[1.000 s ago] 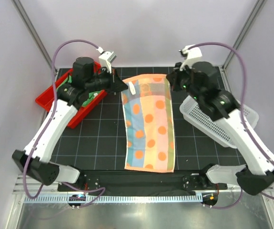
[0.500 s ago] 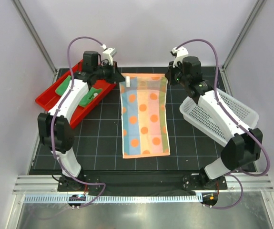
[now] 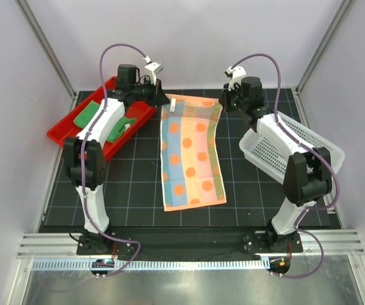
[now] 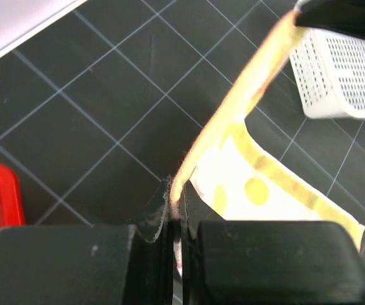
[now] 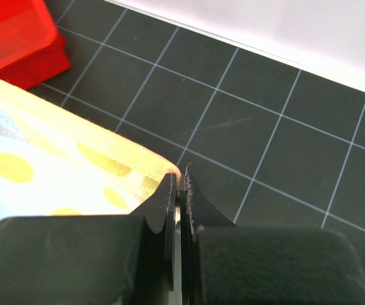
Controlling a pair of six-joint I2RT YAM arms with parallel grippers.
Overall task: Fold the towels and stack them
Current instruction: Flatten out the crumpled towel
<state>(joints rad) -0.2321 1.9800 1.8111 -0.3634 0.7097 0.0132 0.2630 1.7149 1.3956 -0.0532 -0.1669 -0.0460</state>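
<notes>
The robot's left gripper next needs to move back and down over the towel's near blue corner (image 3: 167, 206) and let go, since the towel is spread unfolded.
The pastel-striped towel (image 3: 192, 152) with orange polka dots lies stretched lengthwise down the middle of the black mat. Its far edge is lifted and pulled taut between both grippers. My left gripper (image 3: 164, 101) is shut on the far left corner, and in the left wrist view the towel edge (image 4: 233, 101) runs out from the pinched jaws (image 4: 177, 197). My right gripper (image 3: 222, 103) is shut on the far right corner (image 5: 157, 166), seen at the jaws (image 5: 181, 181). A bright green towel (image 3: 90, 114) lies crumpled in the red tray.
The red tray (image 3: 61, 135) sits angled at the far left, under the left arm. A white perforated basket (image 3: 296, 155) sits at the right, beneath the right arm. The back wall stands close behind both grippers.
Both arms have reached out toward the back wall, dragging the striped towel away from the near edge. The towel has narrowed slightly and both grips have held.
</notes>
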